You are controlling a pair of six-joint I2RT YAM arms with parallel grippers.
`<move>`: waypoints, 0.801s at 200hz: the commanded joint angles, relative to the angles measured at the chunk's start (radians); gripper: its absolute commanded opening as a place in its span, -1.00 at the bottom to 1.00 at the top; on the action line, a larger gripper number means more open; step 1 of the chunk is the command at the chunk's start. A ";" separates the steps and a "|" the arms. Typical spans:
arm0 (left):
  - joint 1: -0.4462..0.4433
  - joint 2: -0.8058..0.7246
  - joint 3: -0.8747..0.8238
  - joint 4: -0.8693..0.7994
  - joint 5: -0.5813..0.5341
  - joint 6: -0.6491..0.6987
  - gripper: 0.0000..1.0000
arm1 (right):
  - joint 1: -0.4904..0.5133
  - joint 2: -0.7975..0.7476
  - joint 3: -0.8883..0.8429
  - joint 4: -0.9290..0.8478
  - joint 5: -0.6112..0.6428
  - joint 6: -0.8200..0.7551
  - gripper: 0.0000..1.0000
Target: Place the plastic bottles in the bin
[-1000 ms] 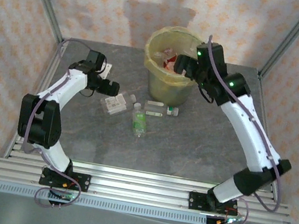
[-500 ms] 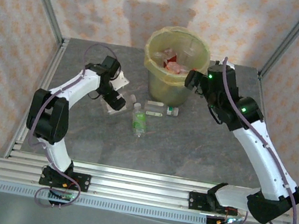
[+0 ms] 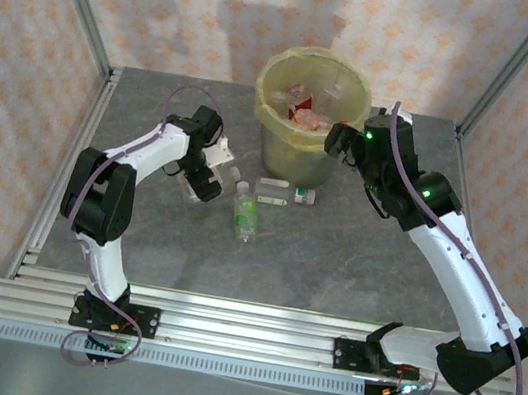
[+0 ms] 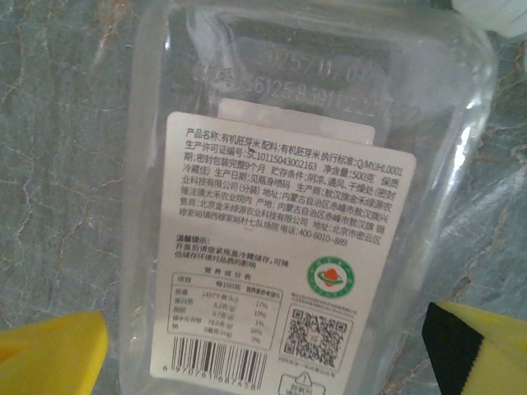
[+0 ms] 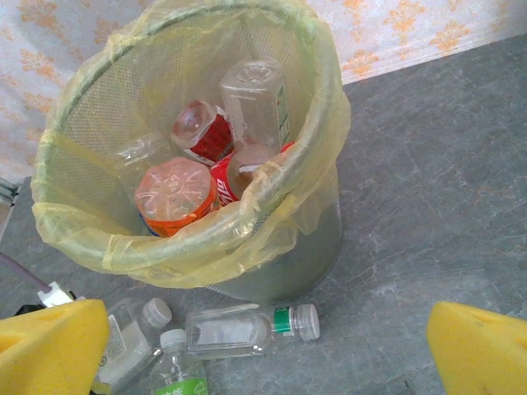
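My left gripper lowers over the square bottle's white printed label next and closes on both sides, as the bottle lies lengthwise between my open yellow fingers.
The bin (image 3: 302, 166), lined with a yellow-green bag, stands at the back centre and holds several plastic bottles (image 5: 169, 197) with red and orange labels. Three plastic bottles lie in front of it: a green-labelled one (image 3: 245, 215), a clear one with a green neck band (image 3: 283, 193) (image 5: 247, 329), and a square clear one with a white printed label (image 4: 280, 247). My left gripper (image 3: 203, 177) (image 4: 263, 362) is open just above the square bottle, a yellow finger on each side. My right gripper (image 3: 338, 142) (image 5: 263, 354) hangs open and empty beside the bin's right rim.
A metal frame and patterned walls close in the grey table (image 3: 354, 263) on three sides. The square bottle's white cap (image 5: 156, 313) points toward the bin's foot. The aluminium rail (image 3: 242, 331) with the arm bases runs along the near edge.
The left gripper moved right and down over the square bottle. The right gripper drew back from above the bin to its right side, then held still.
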 commanded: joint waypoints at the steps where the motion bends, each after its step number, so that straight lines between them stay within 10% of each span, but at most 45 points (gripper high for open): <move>1: -0.004 0.015 0.048 -0.029 -0.040 0.026 1.00 | 0.006 -0.024 -0.013 0.018 0.021 0.013 0.98; 160: -0.001 0.156 0.087 -0.017 -0.174 -0.044 1.00 | 0.006 -0.054 -0.059 0.038 0.032 0.018 0.98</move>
